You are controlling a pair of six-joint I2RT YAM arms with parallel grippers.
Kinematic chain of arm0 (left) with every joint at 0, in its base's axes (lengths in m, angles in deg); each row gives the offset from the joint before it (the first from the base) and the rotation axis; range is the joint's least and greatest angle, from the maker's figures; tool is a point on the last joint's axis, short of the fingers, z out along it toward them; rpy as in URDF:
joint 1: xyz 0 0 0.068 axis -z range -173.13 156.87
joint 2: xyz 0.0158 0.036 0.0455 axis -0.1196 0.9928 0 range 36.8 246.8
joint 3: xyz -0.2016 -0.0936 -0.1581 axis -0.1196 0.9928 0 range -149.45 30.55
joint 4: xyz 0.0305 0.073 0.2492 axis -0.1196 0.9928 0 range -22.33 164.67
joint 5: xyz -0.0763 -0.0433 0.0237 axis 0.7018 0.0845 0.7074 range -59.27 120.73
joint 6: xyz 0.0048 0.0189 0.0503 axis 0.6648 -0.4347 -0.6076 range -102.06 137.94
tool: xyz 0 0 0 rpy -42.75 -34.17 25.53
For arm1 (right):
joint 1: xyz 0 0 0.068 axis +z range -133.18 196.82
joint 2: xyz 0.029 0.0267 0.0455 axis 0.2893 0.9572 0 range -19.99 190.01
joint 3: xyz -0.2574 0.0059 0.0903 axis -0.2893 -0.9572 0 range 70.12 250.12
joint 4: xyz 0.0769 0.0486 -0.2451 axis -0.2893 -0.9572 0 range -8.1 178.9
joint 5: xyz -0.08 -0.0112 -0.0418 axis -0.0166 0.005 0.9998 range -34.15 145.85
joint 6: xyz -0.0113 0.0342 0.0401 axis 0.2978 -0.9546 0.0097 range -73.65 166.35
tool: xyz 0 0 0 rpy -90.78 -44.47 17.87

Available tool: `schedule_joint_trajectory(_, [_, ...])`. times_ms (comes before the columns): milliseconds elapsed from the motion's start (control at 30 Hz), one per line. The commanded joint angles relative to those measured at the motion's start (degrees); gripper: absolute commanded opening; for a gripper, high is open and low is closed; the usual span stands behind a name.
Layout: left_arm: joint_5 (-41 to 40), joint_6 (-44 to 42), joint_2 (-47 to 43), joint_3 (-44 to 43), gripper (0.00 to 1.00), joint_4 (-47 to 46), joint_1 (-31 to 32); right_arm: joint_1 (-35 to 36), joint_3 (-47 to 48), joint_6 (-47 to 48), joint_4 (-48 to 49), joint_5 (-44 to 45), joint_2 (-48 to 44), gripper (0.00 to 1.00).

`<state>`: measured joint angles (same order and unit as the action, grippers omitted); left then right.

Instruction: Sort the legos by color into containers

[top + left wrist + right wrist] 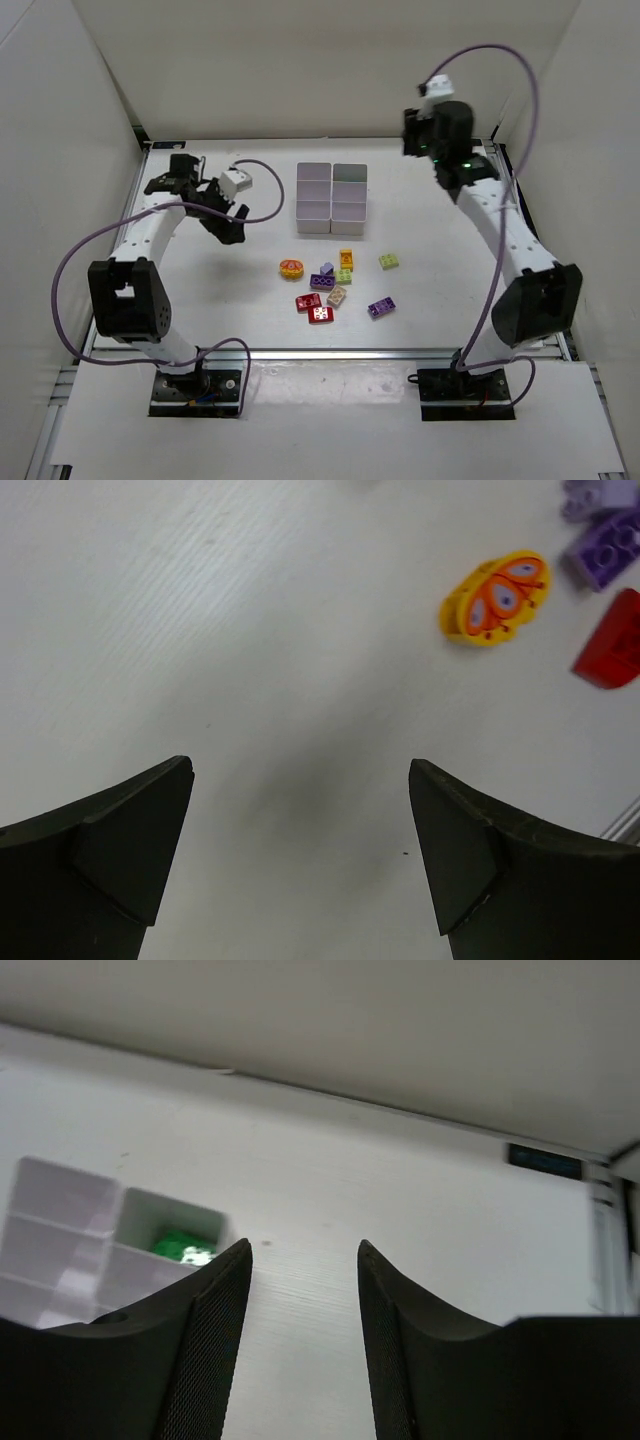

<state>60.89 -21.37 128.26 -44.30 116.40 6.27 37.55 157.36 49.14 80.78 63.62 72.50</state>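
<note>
The butterfly piece [291, 267] [495, 597] lies at an angle to my gripper's fingers, so I will move my left gripper to the right in the top view, turn and lower it, and close it there.
Several legos lie loose mid-table: a yellow-orange butterfly piece [291, 267], purple bricks [322, 281] [380, 308], red bricks [308, 301] [321, 316], lime bricks [389, 261] [343, 275], a tan one [337, 295] and a yellow-orange one [346, 258]. The white containers [332, 185] stand behind them. My left gripper [230, 225] hovers left of the pile, wide open and empty [300, 770], with the butterfly piece [495, 597] ahead to its right. My right gripper [410, 135] is raised at the back right, open and empty [300, 1260]. A green brick [180, 1245] lies in a corner compartment of the containers [60, 1195].
White walls enclose the table on the left, back and right. A metal rail runs along the table's front edge [330, 352]. Purple cables loop off both arms. A purple brick [605, 552] and a red brick [612, 640] lie at the right edge of the left wrist view.
</note>
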Motion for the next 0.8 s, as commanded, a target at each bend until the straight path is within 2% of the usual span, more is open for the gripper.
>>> schedule_joint_trajectory(0, [6.1, -9.3, -1.3, -1.8, 0.99, 7.0, 6.4, -9.3, 0.6, -1.6, -11.3, -3.0, -1.8, 0.51])
schedule_joint_trajectory(133, [4.0, -12.8, 1.3, -2.8, 0.98, 7.3, 14.1, -23.0, 0.1, 1.3, -17.4, -9.8, -2.1, 0.52])
schedule_joint_trajectory(267, [5.5, -16.1, 4.6, -4.4, 0.94, 8.0, 19.2, -31.7, -0.9, 1.9, -21.0, -16.0, -2.3, 0.55])
schedule_joint_trajectory(367, [4.8, -18.6, 7.0, -5.4, 0.93, 8.7, 22.9, -35.5, -1.3, 1.1, -21.9, -20.2, -2.6, 0.56])
schedule_joint_trajectory(567, [4.4, -23.1, 11.9, -7.7, 0.89, 11.1, 25.1, -36.2, -3.1, 1.4, -20.6, -22.1, -4.3, 0.57])
schedule_joint_trajectory(767, [1.9, -27.2, 13.3, -4.6, 0.87, 11.5, 28.5, -36.3, -4.2, 1.1, -19.8, -22.0, -4.9, 0.58])
